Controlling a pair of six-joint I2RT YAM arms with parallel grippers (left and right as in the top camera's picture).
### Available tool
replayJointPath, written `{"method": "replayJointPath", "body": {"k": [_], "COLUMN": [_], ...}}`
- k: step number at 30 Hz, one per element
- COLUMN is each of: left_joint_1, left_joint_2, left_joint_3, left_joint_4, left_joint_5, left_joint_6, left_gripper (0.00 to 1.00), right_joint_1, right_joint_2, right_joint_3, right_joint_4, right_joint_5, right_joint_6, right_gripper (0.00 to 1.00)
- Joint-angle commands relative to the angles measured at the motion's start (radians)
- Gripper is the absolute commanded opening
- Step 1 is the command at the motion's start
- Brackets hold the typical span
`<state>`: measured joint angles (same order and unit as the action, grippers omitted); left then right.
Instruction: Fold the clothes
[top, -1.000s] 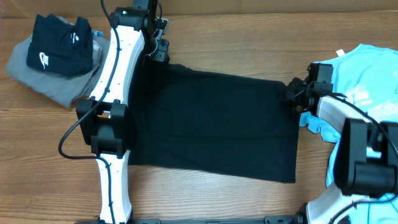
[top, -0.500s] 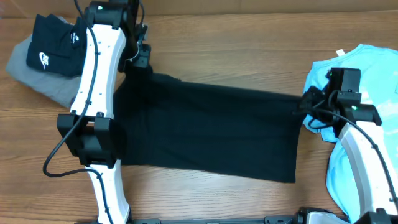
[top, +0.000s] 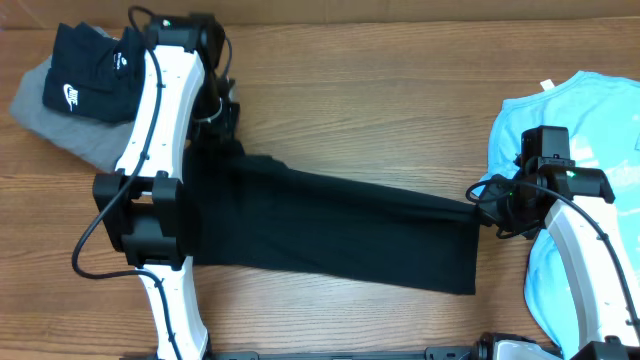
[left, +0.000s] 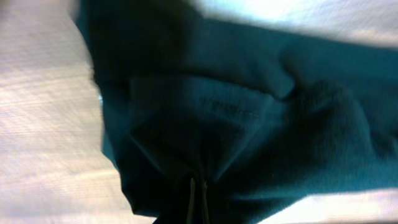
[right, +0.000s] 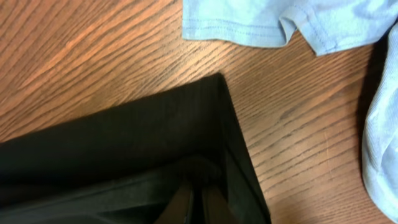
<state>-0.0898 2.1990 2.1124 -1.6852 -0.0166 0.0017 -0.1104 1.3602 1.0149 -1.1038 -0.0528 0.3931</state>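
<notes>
My right gripper eases down a little onto the shirt's lower layer next and lets go of the shirt's hem. The hem already folds over beside the shirt's side edge.
The large black T-shirt (top: 340, 235) lies spread across the middle of the wooden table, its far edge lifted and pulled toward the front. My left gripper (top: 222, 135) is shut on the shirt's far left corner; in the left wrist view the cloth (left: 236, 118) bunches into the closed fingers (left: 198, 202). My right gripper (top: 482, 208) is shut on the far right corner; in the right wrist view the black hem (right: 155, 137) folds into the closed fingers (right: 196, 199).
A smaller black garment with a white swoosh (top: 90, 75) lies on a grey folded garment (top: 70, 135) at the far left. A light blue garment (top: 590, 150) lies at the right edge, and it also shows in the right wrist view (right: 280, 22).
Both grippers have drawn the shirt's far edge toward the front, so the far half now drapes over the near half. The left arm shifted left, then came forward; the right gripper rose.
</notes>
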Motion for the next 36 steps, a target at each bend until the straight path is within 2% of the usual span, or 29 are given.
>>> {"method": "replayJointPath", "body": {"k": [1,12,20,24,25,26,27,28,29,30,31,36], "left_joint_1": [0.008,0.019,0.051,0.050,0.050,0.050,0.050,0.050,0.050,0.050,0.051,0.059], "left_joint_2": [-0.016,-0.095,-0.200,-0.212,-0.212,-0.212,-0.212,-0.213,-0.213,-0.213,-0.213,-0.214], "left_joint_3": [-0.094,-0.319,-0.539,-0.572,-0.572,-0.572,-0.572,-0.572,-0.571,-0.568,-0.560,-0.451], "left_joint_4": [-0.005,0.011,0.122,0.138,0.139,0.139,0.138,0.139,0.142,0.148,0.154,0.161], "left_joint_5": [0.006,-0.051,-0.035,-0.035,-0.035,-0.032,-0.025,-0.016,-0.016,-0.017,-0.017,-0.016], "left_joint_6": [-0.016,-0.013,-0.014,-0.017,-0.018,-0.018,-0.018,-0.017,-0.017,-0.016,-0.013,-0.017], "left_gripper": [0.04,0.05,0.04,0.05,0.09,0.14,0.17,0.26,0.36,0.72,1.00,1.00], "right_joint_1": [-0.003,-0.003,-0.003,-0.003,-0.003,-0.003,-0.003,-0.003,-0.003,-0.003,-0.003,-0.003], "right_joint_2": [-0.012,-0.011,-0.010,-0.010,-0.010,-0.010,-0.010,-0.010,-0.010,-0.010,-0.010,-0.010], "right_joint_3": [-0.010,-0.063,-0.114,-0.117,-0.117,-0.117,-0.117,-0.117,-0.117,-0.117,-0.117,-0.117], "right_joint_4": [-0.009,-0.066,-0.063,-0.061,-0.061,-0.059,-0.058,-0.056,-0.054,-0.053,-0.053,-0.035], "right_joint_5": [-0.013,-0.019,-0.020,-0.019,-0.019,-0.019,-0.019,-0.019,-0.019,-0.019,-0.019,-0.016], "right_joint_6": [0.027,0.089,0.113,0.113,0.113,0.113,0.113,0.113,0.113,0.113,0.112,0.097], "right_gripper": [0.04,0.05,0.07,0.11,0.13,0.22,0.38,0.53,0.61,0.64,0.66,0.69]}}
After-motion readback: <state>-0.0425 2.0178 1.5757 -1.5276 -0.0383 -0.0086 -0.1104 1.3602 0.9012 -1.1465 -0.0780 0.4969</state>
